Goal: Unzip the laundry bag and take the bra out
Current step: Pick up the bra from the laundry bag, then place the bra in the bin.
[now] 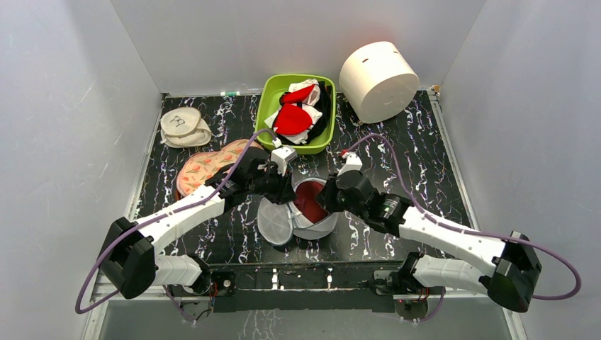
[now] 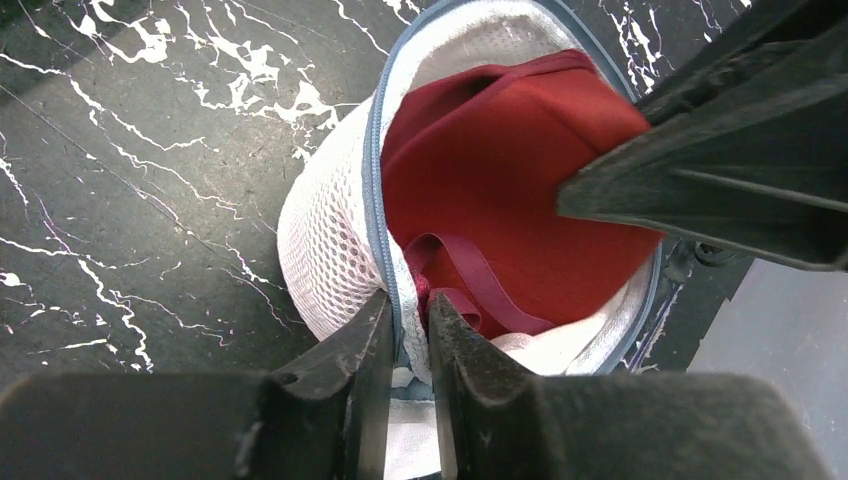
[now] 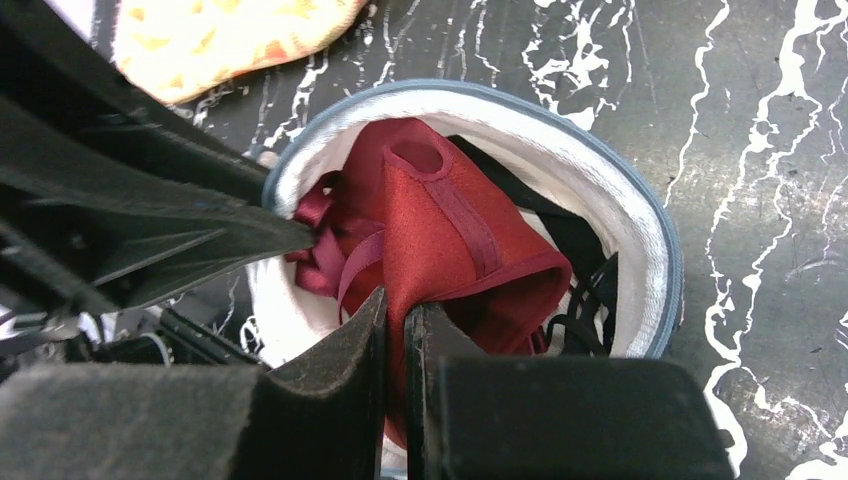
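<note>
The right gripper raises the bra (image 1: 308, 200) next, carries it outward, then lowers and releases it over the green tub (image 1: 296, 113), which stands outward, already holding a garment.
The white mesh laundry bag (image 1: 319, 225) lies open at the table's front middle, its round lid (image 1: 275, 221) flapped down to the left. The dark red bra (image 1: 308, 200) sits inside it. My left gripper (image 2: 408, 312) is shut on the bag's grey-blue zip rim (image 2: 378, 190), and the bra (image 2: 500, 170) fills the opening. My right gripper (image 3: 394, 308) is shut on the bra's cup (image 3: 440, 225), inside the bag's rim (image 3: 655, 240). Thin dark straps (image 3: 585, 290) lie beside the cup. In the top view the left gripper (image 1: 289, 185) and the right gripper (image 1: 327, 200) flank the bag.
A green tub (image 1: 268, 106) with a red-and-white garment (image 1: 294, 117) stands behind the bag. A big solid white cylinder (image 1: 378, 80) stands at the back right. A flat peach floral pouch (image 1: 209, 164) lies left, and a small white mesh bag (image 1: 184, 127) at the far left.
</note>
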You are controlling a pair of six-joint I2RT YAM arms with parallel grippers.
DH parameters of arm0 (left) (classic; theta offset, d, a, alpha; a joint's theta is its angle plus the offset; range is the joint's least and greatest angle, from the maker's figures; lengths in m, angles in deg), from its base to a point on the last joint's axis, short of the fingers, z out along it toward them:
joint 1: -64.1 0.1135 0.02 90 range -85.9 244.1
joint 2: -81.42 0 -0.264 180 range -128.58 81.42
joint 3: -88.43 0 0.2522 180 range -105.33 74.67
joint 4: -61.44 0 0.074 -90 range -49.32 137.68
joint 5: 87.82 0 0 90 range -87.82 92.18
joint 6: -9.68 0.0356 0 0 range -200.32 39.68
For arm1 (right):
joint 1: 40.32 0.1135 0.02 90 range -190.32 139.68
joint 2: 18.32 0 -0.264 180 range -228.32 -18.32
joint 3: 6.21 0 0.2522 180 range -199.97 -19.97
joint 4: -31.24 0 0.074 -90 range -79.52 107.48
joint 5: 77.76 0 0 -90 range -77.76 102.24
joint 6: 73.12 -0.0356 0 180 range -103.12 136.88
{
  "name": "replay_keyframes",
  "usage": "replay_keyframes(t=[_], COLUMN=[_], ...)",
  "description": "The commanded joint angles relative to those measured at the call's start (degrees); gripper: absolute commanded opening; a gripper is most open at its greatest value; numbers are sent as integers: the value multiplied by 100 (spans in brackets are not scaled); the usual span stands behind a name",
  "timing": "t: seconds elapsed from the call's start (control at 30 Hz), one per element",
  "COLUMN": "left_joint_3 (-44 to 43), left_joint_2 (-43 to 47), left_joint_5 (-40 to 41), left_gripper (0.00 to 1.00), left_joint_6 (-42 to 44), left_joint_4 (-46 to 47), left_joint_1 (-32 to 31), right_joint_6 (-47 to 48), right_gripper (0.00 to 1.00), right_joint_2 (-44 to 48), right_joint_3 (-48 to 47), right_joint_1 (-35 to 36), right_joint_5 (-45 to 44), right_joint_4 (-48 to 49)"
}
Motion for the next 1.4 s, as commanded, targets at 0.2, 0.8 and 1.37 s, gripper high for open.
replay_keyframes(t=[0.2, 0.8, 1.37], left_joint_3=[-143, -128, -48], left_joint_2=[266, 557, 1217], left_joint_5=[-4, 226, 1942], left_gripper=[21, 33, 80], left_joint_6=[44, 97, -102], left_joint_4=[-35, -52, -285], left_joint_1=[-31, -31, -22], right_joint_6=[417, 1593, 2960], right_gripper=[0, 3, 0], right_joint_2=[1102, 1329, 111], right_joint_3=[-1062, -3246, -4587], right_joint_1=[-24, -22, -22], right_joint_5=[201, -1460, -2769], right_joint_4=[-13, -928, 583])
